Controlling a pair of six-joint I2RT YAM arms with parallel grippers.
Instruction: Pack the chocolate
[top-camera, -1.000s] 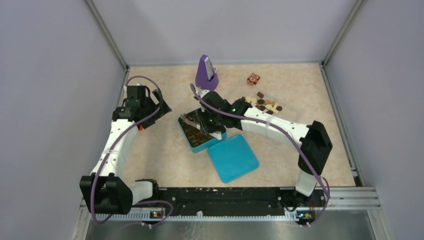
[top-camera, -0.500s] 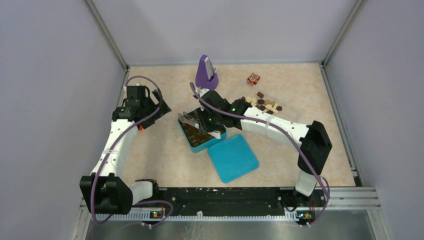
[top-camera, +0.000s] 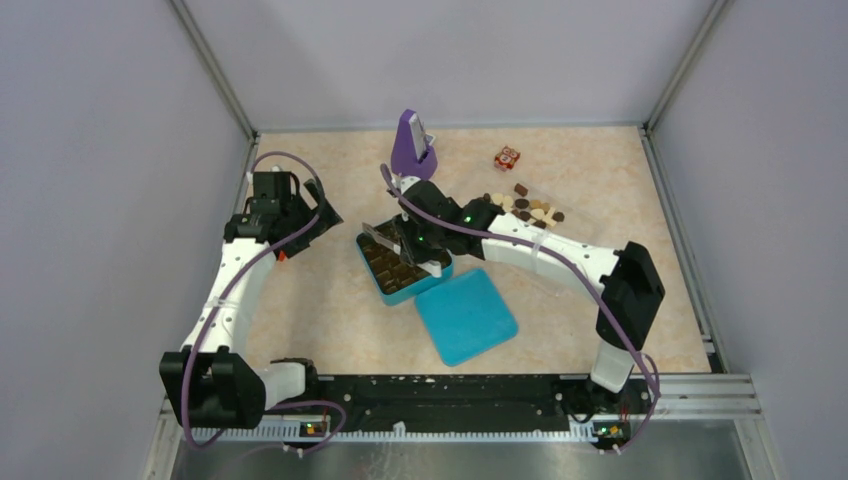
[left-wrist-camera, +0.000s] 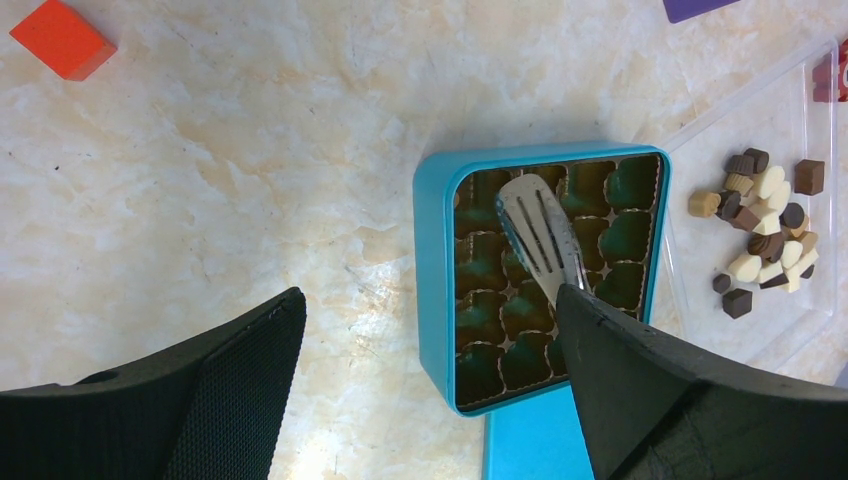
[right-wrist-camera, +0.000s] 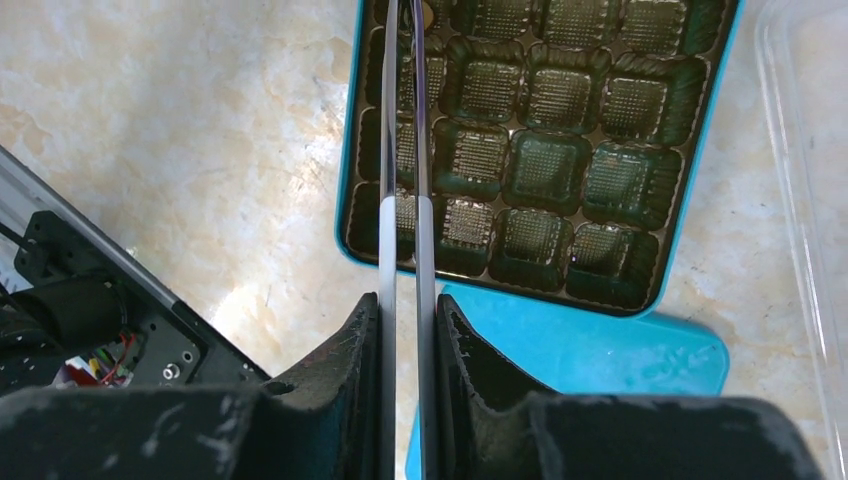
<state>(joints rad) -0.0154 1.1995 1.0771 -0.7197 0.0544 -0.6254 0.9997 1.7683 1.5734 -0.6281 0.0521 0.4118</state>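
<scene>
Next I should move my right gripper toward the right in the top view from the box (top-camera: 372, 270) over the chocolate heap and let the tongs spread open, since many cups of the box stand empty.
The chocolate (top-camera: 526, 209), several dark, light brown and cream pieces, lies in a heap on a clear plastic tray at the back right; it also shows in the left wrist view (left-wrist-camera: 765, 215). An open teal box (top-camera: 372, 270) with a brown cupped insert (right-wrist-camera: 545, 150) sits mid-table; the back-left cup holds a light brown piece, and the other cups that show are empty. My right gripper (top-camera: 416, 246) (right-wrist-camera: 407, 305) is shut on metal tongs (right-wrist-camera: 388, 200), whose slotted tips (left-wrist-camera: 540, 232) hover over the box's back-left part. I cannot tell if the tongs hold a piece. My left gripper (top-camera: 320, 216) is open and empty, left of the box.
The teal lid (top-camera: 466, 316) lies flat against the box's near right side. A purple stand (top-camera: 411, 146) is behind the box. A red-and-white cube (top-camera: 507, 157) sits at the back right. A small red block (left-wrist-camera: 62, 38) lies near my left gripper.
My right gripper has shifted the tongs slightly to the left and back over the box. The left arm has not moved.
</scene>
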